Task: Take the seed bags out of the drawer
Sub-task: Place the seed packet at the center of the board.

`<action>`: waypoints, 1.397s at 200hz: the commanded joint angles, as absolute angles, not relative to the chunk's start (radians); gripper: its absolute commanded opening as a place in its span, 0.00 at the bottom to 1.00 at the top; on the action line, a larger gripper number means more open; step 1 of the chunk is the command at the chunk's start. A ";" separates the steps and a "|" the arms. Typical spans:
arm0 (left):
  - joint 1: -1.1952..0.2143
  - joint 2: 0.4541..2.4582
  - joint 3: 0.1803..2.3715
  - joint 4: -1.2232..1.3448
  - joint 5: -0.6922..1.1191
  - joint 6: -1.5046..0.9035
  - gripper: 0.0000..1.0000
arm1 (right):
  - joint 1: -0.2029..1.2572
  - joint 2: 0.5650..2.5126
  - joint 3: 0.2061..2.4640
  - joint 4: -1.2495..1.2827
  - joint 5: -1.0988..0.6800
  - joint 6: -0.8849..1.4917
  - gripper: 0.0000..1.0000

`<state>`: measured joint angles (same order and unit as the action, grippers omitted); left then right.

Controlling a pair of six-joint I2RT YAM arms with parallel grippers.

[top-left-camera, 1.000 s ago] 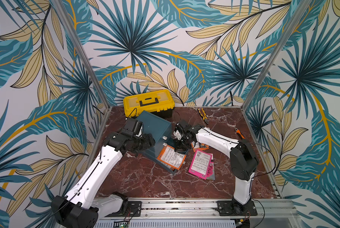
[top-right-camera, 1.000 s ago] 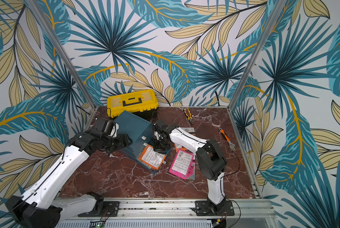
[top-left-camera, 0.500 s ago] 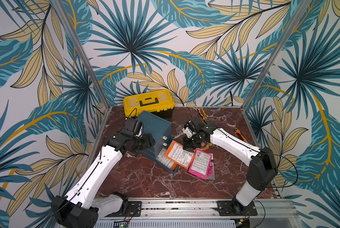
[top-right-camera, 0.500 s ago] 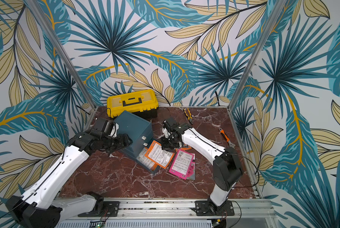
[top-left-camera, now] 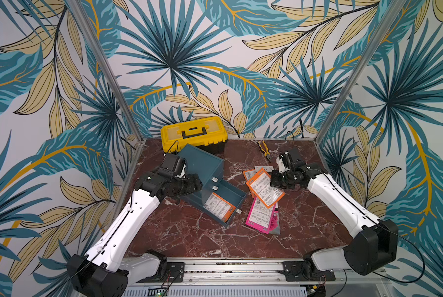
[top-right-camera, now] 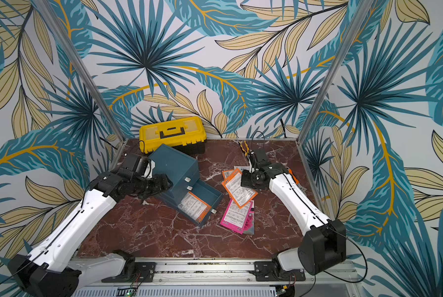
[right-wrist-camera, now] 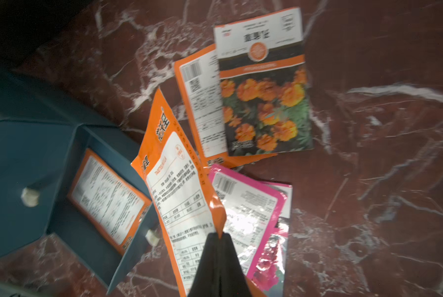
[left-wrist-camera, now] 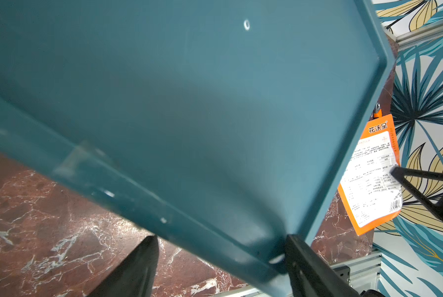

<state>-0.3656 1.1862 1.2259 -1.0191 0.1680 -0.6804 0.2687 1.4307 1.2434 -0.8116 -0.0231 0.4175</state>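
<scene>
The held bag goes away from the drawer (top-left-camera: 241,200) and down onto bare marble beside the orange bags next, where my right gripper releases it, since other bags lie below it.
The blue cabinet (top-left-camera: 202,164) has its lowest drawer (top-left-camera: 241,200) pulled out, and one orange seed bag (top-left-camera: 218,207) lies in it label up. My left gripper (top-left-camera: 191,183) is open at the cabinet's near corner. My right gripper (right-wrist-camera: 219,235) is shut on the long side of an orange seed bag (right-wrist-camera: 179,185), holding it label up (top-left-camera: 264,190) over the table, right of the drawer. Under it lie magenta seed bags (top-left-camera: 260,217) and orange seed bags (right-wrist-camera: 264,102). In the left wrist view the held bag (left-wrist-camera: 369,174) hangs past the cabinet's edge.
A yellow toolbox (top-left-camera: 193,133) stands at the back behind the cabinet. Yellow-handled pliers (top-left-camera: 265,150) lie at the back right, near the right wrist. Patterned walls close in the left, back and right sides of the marble table (top-left-camera: 189,236).
My right gripper has carried the orange bag from over the drawer to the right, above the bags on the table. The left arm and the cabinet have not moved.
</scene>
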 commanded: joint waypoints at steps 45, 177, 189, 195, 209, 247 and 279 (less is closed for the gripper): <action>-0.371 1.203 1.230 -0.997 0.210 -0.653 0.82 | 0.128 1.613 1.318 -0.750 0.249 0.359 0.00; -0.370 1.186 1.220 -1.006 0.211 -0.655 0.82 | -0.117 1.781 1.267 -0.622 0.035 0.389 0.00; -0.370 1.184 1.220 -1.010 0.208 -0.655 0.82 | -0.129 1.779 1.260 -0.602 0.001 0.397 0.00; -0.370 1.183 1.220 -1.012 0.209 -0.655 0.82 | -0.134 1.779 1.262 -0.599 -0.013 0.401 0.00; -0.370 1.181 1.219 -1.014 0.207 -0.656 0.82 | -0.140 1.785 1.262 -0.598 -0.020 0.398 0.00; -0.370 1.177 1.224 -1.019 0.207 -0.657 0.82 | -0.146 1.812 1.258 -0.609 0.040 0.361 0.10; -0.370 1.177 1.225 -1.023 0.207 -0.655 0.82 | -0.147 1.811 1.270 -0.624 0.103 0.334 0.29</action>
